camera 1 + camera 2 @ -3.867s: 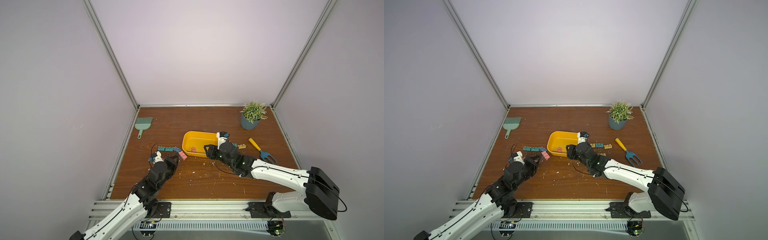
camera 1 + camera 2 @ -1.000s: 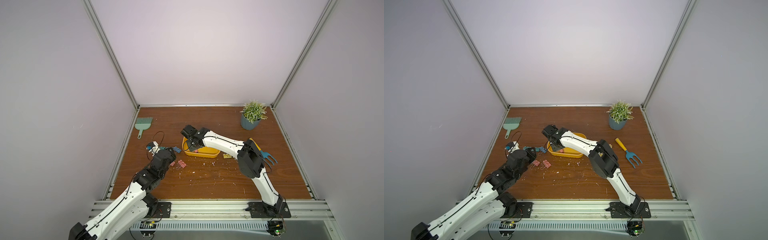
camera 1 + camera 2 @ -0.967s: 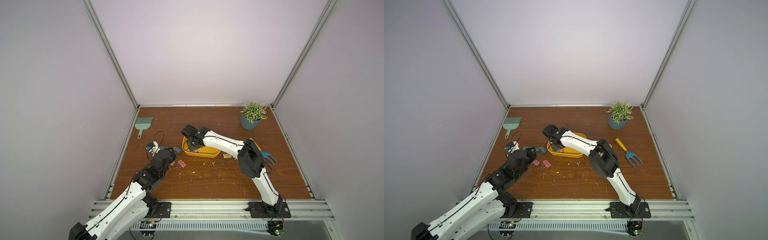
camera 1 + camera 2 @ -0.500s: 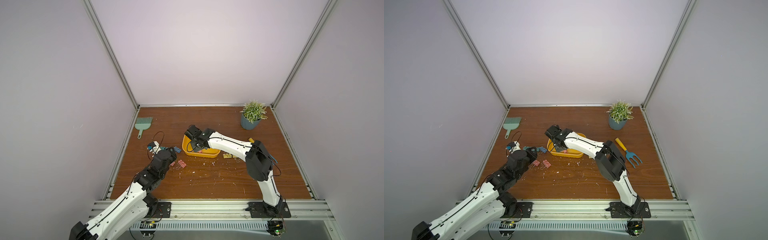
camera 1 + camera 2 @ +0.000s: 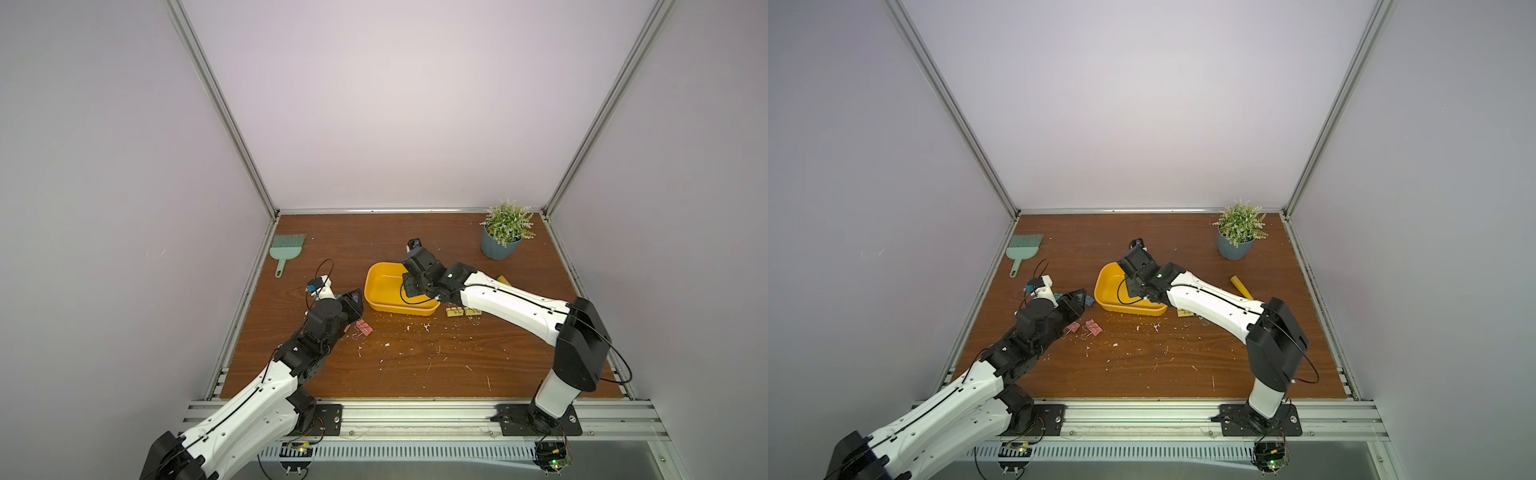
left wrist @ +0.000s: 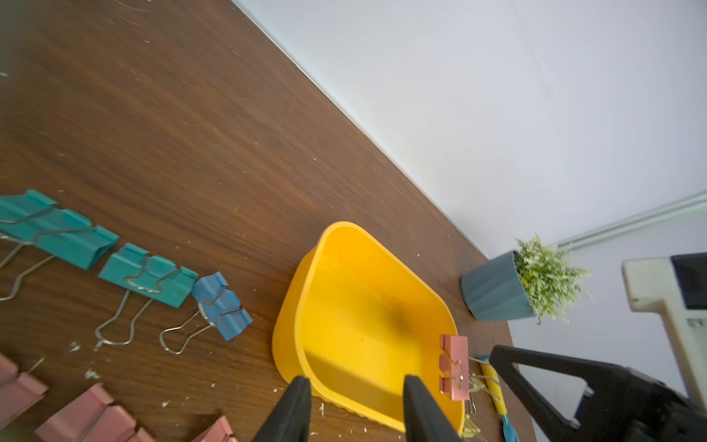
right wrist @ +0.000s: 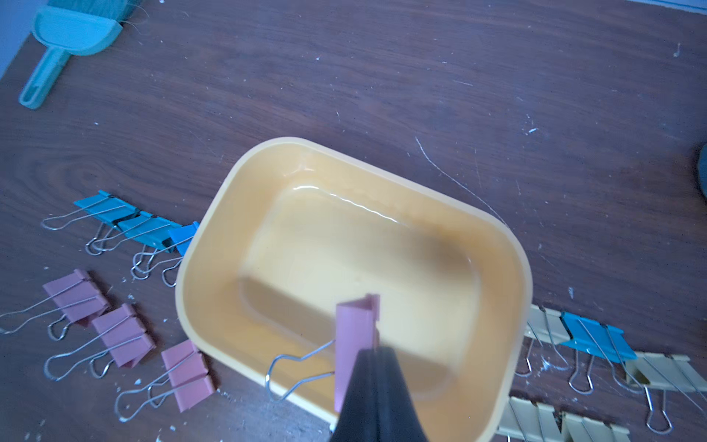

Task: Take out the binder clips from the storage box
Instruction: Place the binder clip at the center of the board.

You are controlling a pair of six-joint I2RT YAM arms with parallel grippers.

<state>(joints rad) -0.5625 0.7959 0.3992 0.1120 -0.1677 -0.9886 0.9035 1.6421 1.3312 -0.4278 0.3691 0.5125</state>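
My right gripper holds the pink clip (image 7: 355, 336) and next needs to move back and down to release it on the clear wood before the yellow clips.
The yellow storage box (image 5: 374, 291) (image 5: 1106, 291) sits mid-table, and its floor shows bare (image 7: 344, 237). My right gripper (image 7: 377, 350) (image 5: 411, 286) is shut on a pink binder clip (image 7: 355, 336) (image 6: 454, 367), which hangs over the box's near right part. My left gripper (image 6: 354, 380) (image 5: 355, 302) (image 5: 1081, 297) is open and empty, low by the box's left front corner. More binder clips lie on the wood. Teal and blue ones (image 6: 147, 279) and pink ones (image 5: 363, 328) (image 7: 122, 336) are left of the box. Yellow ones (image 5: 461, 311) and a blue one (image 7: 597, 340) are on its right.
A potted plant (image 5: 500, 245) stands at the back right. A green hand brush (image 5: 284, 249) lies at the back left. A yellow-handled garden fork (image 5: 1239, 286) lies right of the box, partly behind my right arm. White specks (image 5: 386, 345) dot the wood in front.
My right gripper has swung from the box's left end to over its right part, still holding the pink clip. My left gripper's jaws have opened wider, and that arm has barely moved.
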